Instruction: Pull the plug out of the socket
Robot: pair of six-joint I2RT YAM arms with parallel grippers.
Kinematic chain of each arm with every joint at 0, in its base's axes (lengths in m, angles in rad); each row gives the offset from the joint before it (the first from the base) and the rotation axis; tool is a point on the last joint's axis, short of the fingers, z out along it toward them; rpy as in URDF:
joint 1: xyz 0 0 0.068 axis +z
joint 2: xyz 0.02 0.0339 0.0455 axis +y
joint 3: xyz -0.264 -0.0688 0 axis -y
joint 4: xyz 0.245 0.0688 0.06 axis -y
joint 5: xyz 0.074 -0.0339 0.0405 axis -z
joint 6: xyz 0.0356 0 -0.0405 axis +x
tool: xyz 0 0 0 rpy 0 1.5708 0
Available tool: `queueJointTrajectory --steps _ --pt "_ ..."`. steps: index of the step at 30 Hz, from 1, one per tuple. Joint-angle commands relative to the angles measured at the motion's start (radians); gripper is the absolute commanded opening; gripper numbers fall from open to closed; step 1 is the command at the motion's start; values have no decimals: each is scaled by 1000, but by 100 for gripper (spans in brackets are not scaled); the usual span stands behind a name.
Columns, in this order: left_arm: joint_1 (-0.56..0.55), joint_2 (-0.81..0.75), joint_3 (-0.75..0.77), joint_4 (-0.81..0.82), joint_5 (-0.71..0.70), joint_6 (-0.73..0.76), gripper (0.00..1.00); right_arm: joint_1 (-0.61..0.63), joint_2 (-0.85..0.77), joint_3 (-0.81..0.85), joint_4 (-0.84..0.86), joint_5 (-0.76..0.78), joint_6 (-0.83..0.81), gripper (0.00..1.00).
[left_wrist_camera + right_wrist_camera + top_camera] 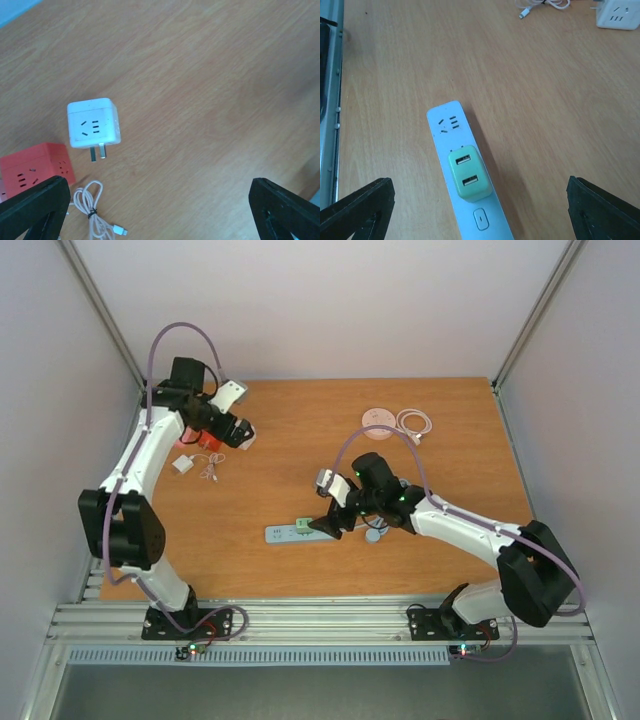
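I should move my left gripper back, down and right in the top view to the green plug's raised long sides below.
A pale blue power strip lies on the wooden table, also in the top view. A green two-port USB plug sits plugged into it, seen in the top view too. My right gripper is open, its fingertips wide apart on either side of the strip, above and just behind the plug; in the top view the gripper hovers over the strip's right end. My left gripper is open and empty at the far left, far from the strip.
A white cube socket, a red cube socket and a coiled white cable lie under the left gripper. A round pale pink disc and another coiled cable lie at the back right.
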Motion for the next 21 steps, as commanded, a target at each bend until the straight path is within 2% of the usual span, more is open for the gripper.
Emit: queueJointTrajectory --steps 1,10,13,17,21 --pt "-3 -97 -76 96 70 -12 100 -33 -74 -46 -9 -43 6 95" --pt "-38 -261 -290 99 277 96 100 -93 -102 -156 52 -72 -34 96" --pt "-100 -337 -401 154 267 130 100 -93 -92 -178 68 -71 -59 96" --pt "-236 -415 -546 225 224 163 100 -94 -71 -188 83 -75 -79 95" --pt "-344 -459 -694 329 173 178 95 -93 -50 -192 91 -90 -87 95"
